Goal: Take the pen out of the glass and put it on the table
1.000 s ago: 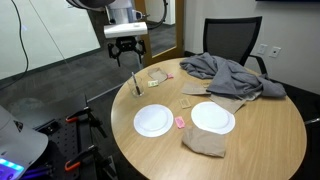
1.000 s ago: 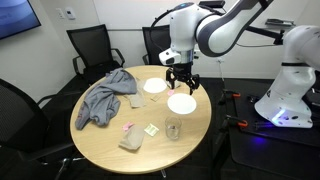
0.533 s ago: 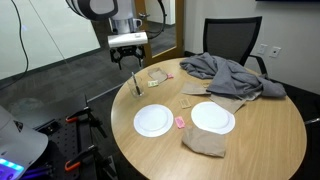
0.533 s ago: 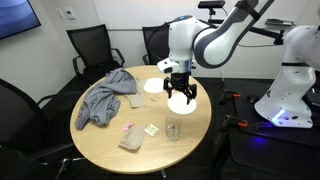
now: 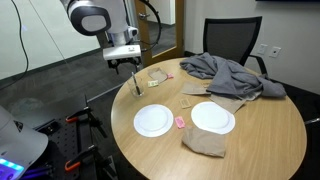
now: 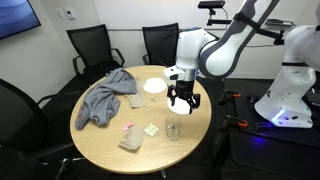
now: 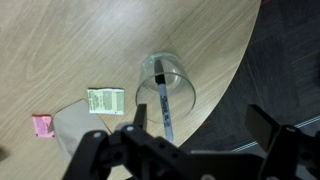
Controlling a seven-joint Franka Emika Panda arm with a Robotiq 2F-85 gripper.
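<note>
My open gripper will next go down toward the glass until its fingers straddle the pen's upper end (image 5: pixel 135 77), which sticks out of the glass's rim below my gripper.
The clear glass (image 7: pixel 166 84) stands near the edge of the tan wood table (image 7: pixel 60 50). The dark pen (image 7: pixel 164 98) leans inside it with its top sticking out. In an exterior view the glass (image 5: pixel 135 86) and the pen (image 5: pixel 136 78) sit at the table's near left edge. It also shows as a small clear glass (image 6: pixel 173 129) in the other exterior view. My gripper (image 7: pixel 200 125) is open and empty. It hangs above the glass, offset toward the table edge (image 5: pixel 125 63) (image 6: pixel 183 98).
Two white plates (image 5: pixel 153 120) (image 5: pixel 213 117) lie mid-table with a small pink item (image 5: pixel 179 121) between them. A grey cloth (image 5: pixel 225 70), a tan napkin (image 5: pixel 205 143) and a green note (image 7: pixel 102 99) lie nearby. Black chairs (image 6: pixel 88 45) ring the table. A white robot base (image 6: pixel 290 85) stands beside it.
My gripper has moved toward the glass and come lower. It stays open. The pen and glass have not moved.
</note>
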